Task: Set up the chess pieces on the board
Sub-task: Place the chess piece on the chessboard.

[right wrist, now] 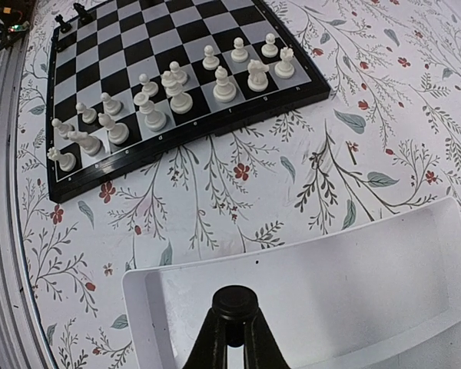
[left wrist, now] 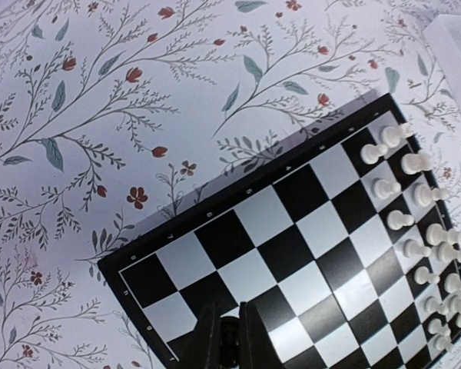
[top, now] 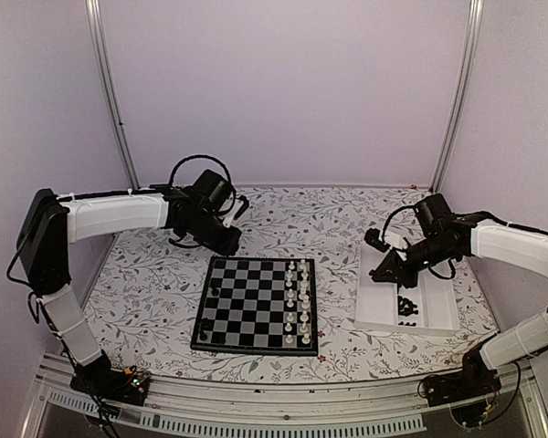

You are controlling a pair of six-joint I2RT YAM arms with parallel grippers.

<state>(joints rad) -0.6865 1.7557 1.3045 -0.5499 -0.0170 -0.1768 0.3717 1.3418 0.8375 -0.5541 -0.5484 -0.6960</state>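
The left gripper lowers onto the white square by the far black corner next and releases the small black piece, as the square below lies empty.
The board (top: 256, 310) lies mid-table, with white pieces along its right columns. My left gripper (top: 230, 246) hovers over the board's far left corner. In the left wrist view it (left wrist: 229, 342) is shut on a small black piece (left wrist: 229, 332) above the board (left wrist: 292, 231). My right gripper (top: 384, 274) is over the white tray (top: 384, 315). In the right wrist view it (right wrist: 232, 338) is shut on a black piece with a round base (right wrist: 234, 301). Several black pieces (top: 406, 306) lie in the tray. A few black pieces (right wrist: 61, 21) stand on the board's left side.
White pieces (right wrist: 169, 92) fill two rows on the board's tray side. The tray rim (right wrist: 138, 280) lies close below my right gripper. A floral cloth (top: 155, 283) covers the table. Walls enclose the back and both sides.
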